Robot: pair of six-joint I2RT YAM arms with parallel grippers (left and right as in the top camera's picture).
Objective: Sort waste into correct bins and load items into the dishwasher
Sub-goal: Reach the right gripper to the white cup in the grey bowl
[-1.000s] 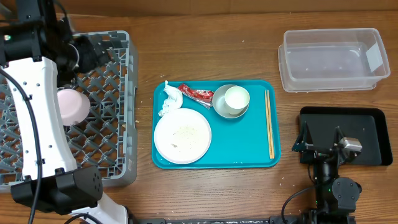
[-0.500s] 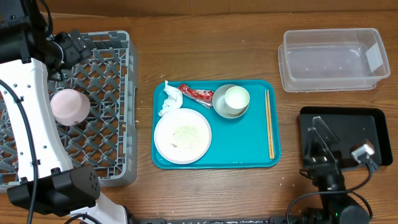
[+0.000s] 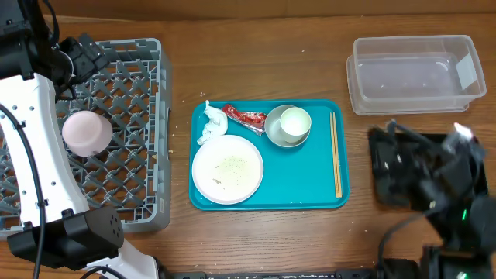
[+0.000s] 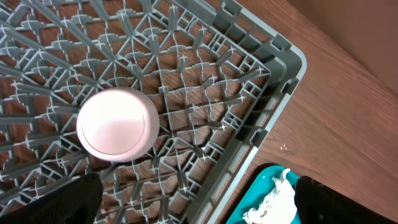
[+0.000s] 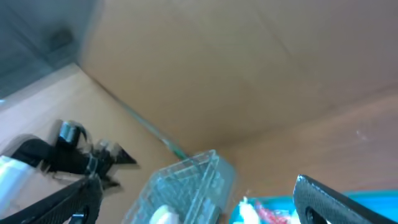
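I need to swing my right gripper next from the black tray [image 3: 474,147] across to the white cup [image 3: 295,122]. Then I need to tilt it down onto the cup's rim on the wrapper side, since the cup's opening faces up.
A small round white dish [image 3: 87,132] lies upside down in the grey dish rack [image 3: 132,194]; it also shows in the left wrist view [image 4: 118,123]. My left gripper [image 4: 199,205] is open and empty high above the rack [image 4: 249,93]. On the teal tray [image 3: 302,182] lie a large white plate [image 3: 227,169] with rice crumbs, a crumpled napkin [image 3: 209,124], a red wrapper [image 3: 246,118], and a grey bowl [image 3: 273,133] holding a white cup [image 3: 295,122]. My right gripper [image 3: 403,159] is a blur over the black tray [image 3: 474,147]; its wrist view [image 5: 199,205] shows it open and empty.
The clear plastic tub [image 3: 415,74] stands at the back right, behind the black tray. Wooden chopsticks [image 3: 335,155] lie along the teal tray's right side. Bare wood separates the rack, the teal tray and the bins.
My right arm has lifted and swung over the black tray, its camera now tilted up and blurred. My left arm has drawn back and left from the dish in the rack.
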